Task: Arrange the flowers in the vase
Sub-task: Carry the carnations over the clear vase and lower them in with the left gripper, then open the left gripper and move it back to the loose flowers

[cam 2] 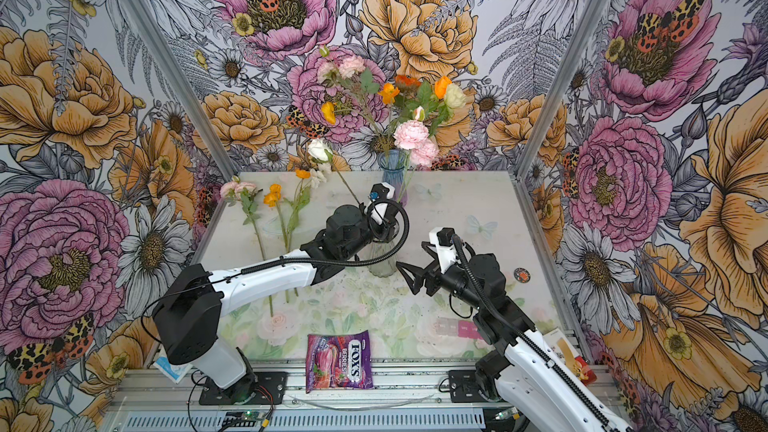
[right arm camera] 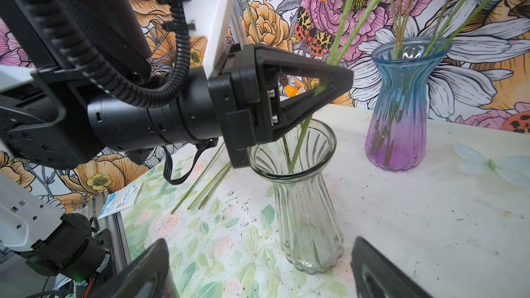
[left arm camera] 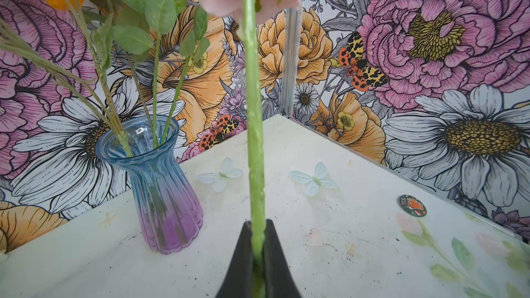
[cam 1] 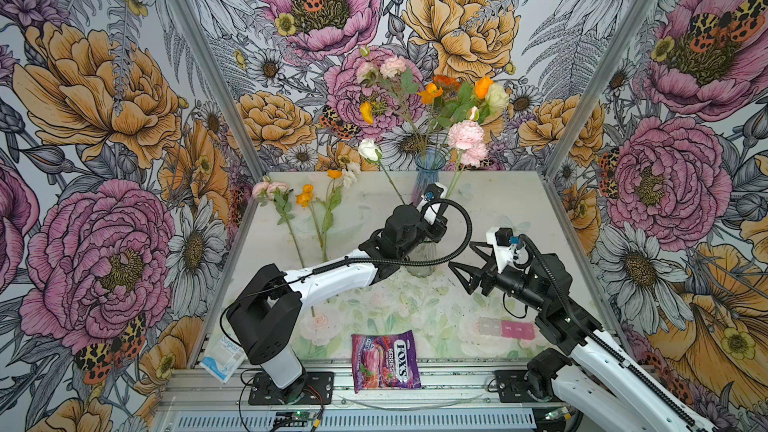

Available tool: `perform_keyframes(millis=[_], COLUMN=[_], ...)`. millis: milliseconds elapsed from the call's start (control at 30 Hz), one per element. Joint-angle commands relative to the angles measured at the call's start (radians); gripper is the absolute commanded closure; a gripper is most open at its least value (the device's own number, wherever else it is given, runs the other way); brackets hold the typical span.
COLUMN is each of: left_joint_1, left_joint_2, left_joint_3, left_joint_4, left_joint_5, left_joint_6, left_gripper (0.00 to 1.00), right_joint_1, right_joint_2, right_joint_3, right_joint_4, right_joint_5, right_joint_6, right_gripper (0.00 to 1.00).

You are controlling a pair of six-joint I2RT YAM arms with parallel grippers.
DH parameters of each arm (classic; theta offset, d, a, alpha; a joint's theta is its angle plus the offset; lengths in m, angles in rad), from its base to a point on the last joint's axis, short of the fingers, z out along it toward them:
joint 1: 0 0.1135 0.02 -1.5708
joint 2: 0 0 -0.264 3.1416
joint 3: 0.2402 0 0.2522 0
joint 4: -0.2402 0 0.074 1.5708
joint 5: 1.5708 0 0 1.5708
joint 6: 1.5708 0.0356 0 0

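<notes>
The clear glass vase's opening is below my left gripper, so next I should lower that gripper, slide the green stem (left arm camera: 255,127) deeper into the opening and let go.
My left gripper (left arm camera: 257,233) is shut on the green stem (left arm camera: 255,127) of a pink carnation (cam 1: 466,135), and holds it upright over the clear glass vase (right arm camera: 304,196). The stem's lower end dips into that vase's mouth beside another stem. In both top views my left arm hides most of the clear vase (cam 1: 419,265). A blue-and-purple vase (cam 1: 428,176) at the back holds several orange, pink and cream flowers (cam 1: 453,93). A white rose (cam 1: 369,149) leans out left. Three flowers (cam 1: 305,197) lie on the table's left. My right gripper (cam 1: 461,255) stands open and empty right of the clear vase.
A purple Fox's candy bag (cam 1: 384,361) lies at the table's front edge and a blue-white packet (cam 1: 222,357) by the left arm's base. A pink-and-white block (cam 1: 505,328) sits front right. A round badge (left arm camera: 413,206) lies towards the back right, and butterflies are printed on the tabletop there.
</notes>
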Motion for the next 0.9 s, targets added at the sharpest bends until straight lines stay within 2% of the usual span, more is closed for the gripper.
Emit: perform_keyframes(millis=[0,500,667,867], left_joint_1=[0.014,0.014,0.014,0.014], left_joint_2=[-0.034,-0.085,-0.102,-0.139], left_joint_3=[-0.031,-0.106,-0.123,-0.144], left_joint_4=[0.022,0.023,0.005,-0.014], left_joint_5=[0.016,-0.004,-0.003,-0.002], left_joint_6=[-0.031,-0.038,-0.04,-0.048], left_gripper=[1.0,0.87,0.74,0.69], right_joint_1=[-0.007,-0.006,-0.007,-0.006], right_joint_2=[0.013,0.043,0.053,0.069], right_joint_3=[0.023,0.038,0.037,0.041], right_joint_4=[0.005,0.019,0.033,0.048], right_joint_5=[-0.025,-0.038,-0.045,-0.051], right_joint_6=[0.006,-0.002,0.0,0.003], right_gripper=[0.01,0.0,0.0,0.01])
